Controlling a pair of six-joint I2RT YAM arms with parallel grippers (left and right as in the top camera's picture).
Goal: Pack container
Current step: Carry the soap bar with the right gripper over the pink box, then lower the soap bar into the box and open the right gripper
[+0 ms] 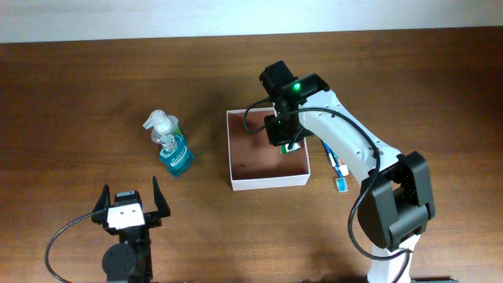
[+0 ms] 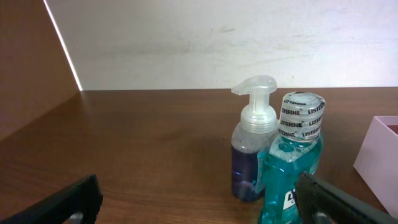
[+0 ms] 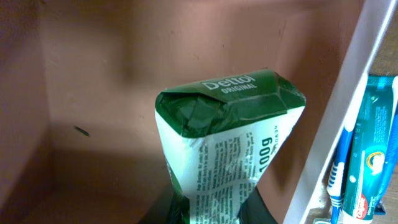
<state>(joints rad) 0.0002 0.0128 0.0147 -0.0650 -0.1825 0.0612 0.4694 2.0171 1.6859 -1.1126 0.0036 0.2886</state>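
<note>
My right gripper needs to go down next toward the bottom next to the container's side (image 1: 291, 159) (image 3: 230, 59) by the toothbrush and release the soap pack, since the soap pack hangs above the container's empty bottom.
The container (image 1: 267, 183) is a shallow square box with white walls and a reddish-brown inside, at the middle of the table. My right gripper (image 1: 289, 144) hangs over its right side, shut on a green and white Dettol soap pack (image 1: 293, 147). In the right wrist view the soap pack (image 3: 230, 137) sticks out from the gripper (image 3: 214, 214) above the container's floor (image 3: 124, 62), close to its right wall (image 3: 336, 106). My left gripper (image 1: 129, 200) rests open near the front left edge, with nothing between its fingers (image 2: 68, 202).
A clear pump bottle (image 1: 161, 126) and a teal Listerine bottle (image 1: 176, 153) stand together left of the container, ahead and to the right of the left gripper (image 2: 199, 208). A toothbrush (image 3: 341, 162) and a toothpaste tube (image 3: 373, 143) lie on the table just outside the container's right wall.
</note>
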